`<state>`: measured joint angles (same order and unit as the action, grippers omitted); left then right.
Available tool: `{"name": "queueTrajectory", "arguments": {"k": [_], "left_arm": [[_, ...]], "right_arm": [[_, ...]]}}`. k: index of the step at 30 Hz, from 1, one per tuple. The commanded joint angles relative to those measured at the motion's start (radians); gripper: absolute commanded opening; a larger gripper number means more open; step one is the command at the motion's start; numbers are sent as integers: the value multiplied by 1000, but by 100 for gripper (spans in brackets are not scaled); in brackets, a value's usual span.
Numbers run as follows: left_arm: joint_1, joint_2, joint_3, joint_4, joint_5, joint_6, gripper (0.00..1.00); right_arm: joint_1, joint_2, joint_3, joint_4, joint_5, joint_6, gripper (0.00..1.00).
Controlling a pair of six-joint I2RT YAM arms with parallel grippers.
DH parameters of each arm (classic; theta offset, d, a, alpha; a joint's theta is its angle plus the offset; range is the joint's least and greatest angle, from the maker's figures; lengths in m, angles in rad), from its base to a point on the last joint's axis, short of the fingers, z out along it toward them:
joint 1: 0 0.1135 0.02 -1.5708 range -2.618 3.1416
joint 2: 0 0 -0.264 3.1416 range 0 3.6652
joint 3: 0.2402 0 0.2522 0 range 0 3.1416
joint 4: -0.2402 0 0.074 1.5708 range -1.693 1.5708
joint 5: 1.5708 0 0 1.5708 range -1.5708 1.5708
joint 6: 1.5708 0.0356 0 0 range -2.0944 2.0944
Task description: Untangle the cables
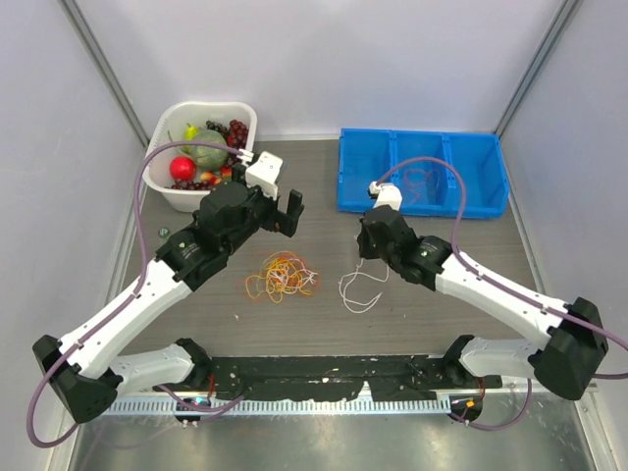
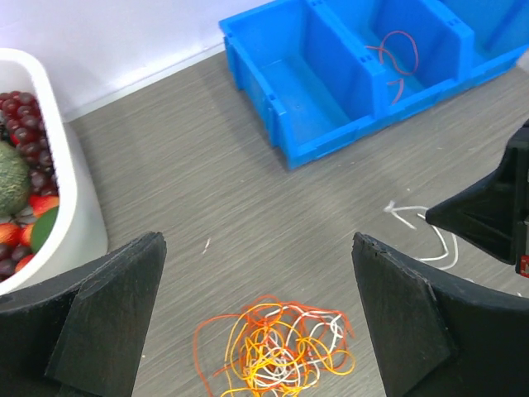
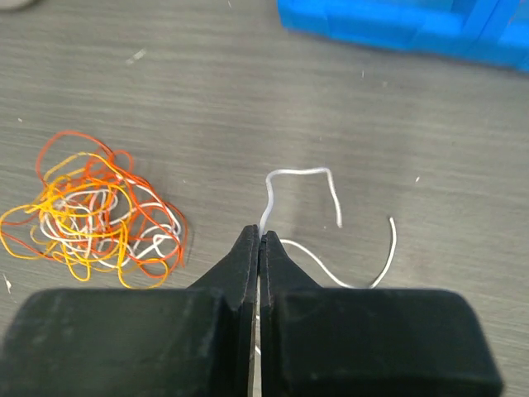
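Note:
I will next move my right gripper down and back over the white cable's loops on the tabletop to open, because the cable is clear of the tangle.
A fist-sized tangle of orange, yellow, red and white cables (image 1: pixel 282 276) lies on the table; it also shows in the left wrist view (image 2: pixel 277 347) and the right wrist view (image 3: pixel 91 211). My left gripper (image 1: pixel 277 213) is open and empty, raised above and behind the tangle. My right gripper (image 3: pixel 260 236) is shut on a single white cable (image 3: pixel 302 175), which trails over the table to the right of the tangle (image 1: pixel 361 289). A red cable (image 2: pixel 395 51) lies in the middle compartment of the blue bin (image 1: pixel 355 177).
A white basket (image 1: pixel 162 162) with toy fruit stands at the back left. The blue bin (image 2: pixel 264 50) has three compartments and stands at the back right. Grey walls close in the table on three sides.

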<state>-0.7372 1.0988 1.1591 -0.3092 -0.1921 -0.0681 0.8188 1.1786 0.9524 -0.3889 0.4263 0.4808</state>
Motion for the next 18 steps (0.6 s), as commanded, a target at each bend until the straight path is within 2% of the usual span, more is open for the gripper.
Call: {"name": "queueTrajectory", "arguments": {"k": [1,6,12,18], "left_arm": [[4,-40,-26,87,-81,42,100],[4,-57,-47,107,-93,48,99],[4,-50,-45,102,-99,56,100],[2,-47,-47,102,-95,54,100]], "right_arm": [[-78,38,-9,10,-204,111,1],[-156,117,-40,-22,-326,44,1],[-158,230,-29,-113,-397,-25,1],[-136,283,-32,-120,-451,-76,3]]}}
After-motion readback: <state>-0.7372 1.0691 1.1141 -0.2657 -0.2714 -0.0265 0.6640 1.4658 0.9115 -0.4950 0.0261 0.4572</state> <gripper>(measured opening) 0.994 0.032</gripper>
